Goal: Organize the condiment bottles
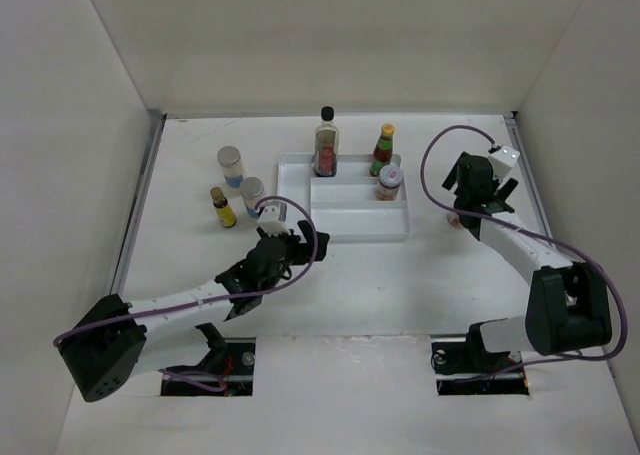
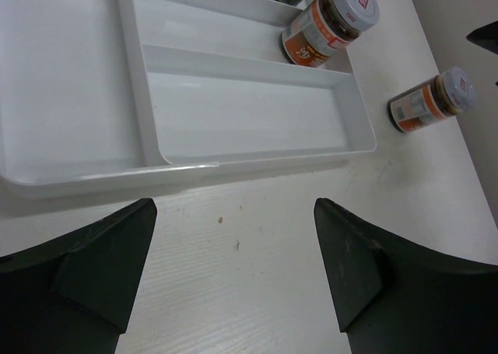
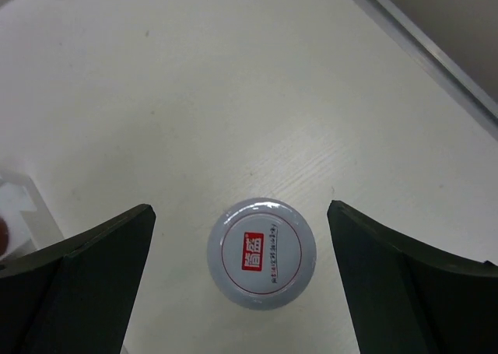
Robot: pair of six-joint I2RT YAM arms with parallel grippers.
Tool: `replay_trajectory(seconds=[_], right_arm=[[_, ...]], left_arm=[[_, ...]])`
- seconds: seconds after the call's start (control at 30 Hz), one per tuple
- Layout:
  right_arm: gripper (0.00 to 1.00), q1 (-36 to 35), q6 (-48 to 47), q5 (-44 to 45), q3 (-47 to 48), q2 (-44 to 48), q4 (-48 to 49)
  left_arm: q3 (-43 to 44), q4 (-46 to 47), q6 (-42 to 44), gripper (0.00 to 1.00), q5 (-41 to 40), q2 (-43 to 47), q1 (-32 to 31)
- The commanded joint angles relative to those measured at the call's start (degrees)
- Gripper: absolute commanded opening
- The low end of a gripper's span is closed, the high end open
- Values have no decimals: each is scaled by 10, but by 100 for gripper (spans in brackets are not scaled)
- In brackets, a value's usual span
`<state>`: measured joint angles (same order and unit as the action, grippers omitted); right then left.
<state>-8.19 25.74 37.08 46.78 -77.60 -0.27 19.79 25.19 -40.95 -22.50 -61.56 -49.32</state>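
Note:
The right gripper moves down around the second reddish jar's lid (image 1: 455, 218) next and closes on it, since the jar still stands on the tabletop outside the tray (image 1: 345, 225).
The tall clear black-capped bottle (image 1: 326, 143), the yellow-capped sauce bottle (image 1: 383, 150) and one pale-lidded reddish jar (image 1: 389, 183) stand in the white divided tray (image 1: 345, 225). The second reddish jar (image 3: 262, 253) stands on the table right of the tray, also in the left wrist view (image 2: 430, 101). My right gripper (image 3: 240, 208) is open above it, fingers either side of the lid, not touching. Two grey-lidded blue-labelled jars (image 1: 231, 165) (image 1: 252, 193) and the tiny yellow bottle (image 1: 222, 207) stand left of the tray. My left gripper (image 2: 233, 206) is open and empty over the table by the tray's front-left corner.
The tray's front compartment (image 2: 249, 113) holds nothing. White walls enclose the table on three sides, with a metal edge strip (image 3: 424, 47) near the right gripper. Purple cables loop from both arms.

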Motion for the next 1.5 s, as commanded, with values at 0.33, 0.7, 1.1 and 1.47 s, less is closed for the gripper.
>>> replay_trajectory(seconds=[0.33,0.7,1.1,1.47], right_arm=[[77,1,13,-38,22,-76,-25],[44,-61,-2,-15,-8,46,-35],[47,-238,15,-51,48,11,7],[50,-263,3,-81,53,-76,65]], left_arm=[[-13,43,0,82,29,15,8],[-13,43,-1,82,29,14,9],[25,-6,-2,82,-4,7,6],[53,-70,0,83,-60,27,4]])
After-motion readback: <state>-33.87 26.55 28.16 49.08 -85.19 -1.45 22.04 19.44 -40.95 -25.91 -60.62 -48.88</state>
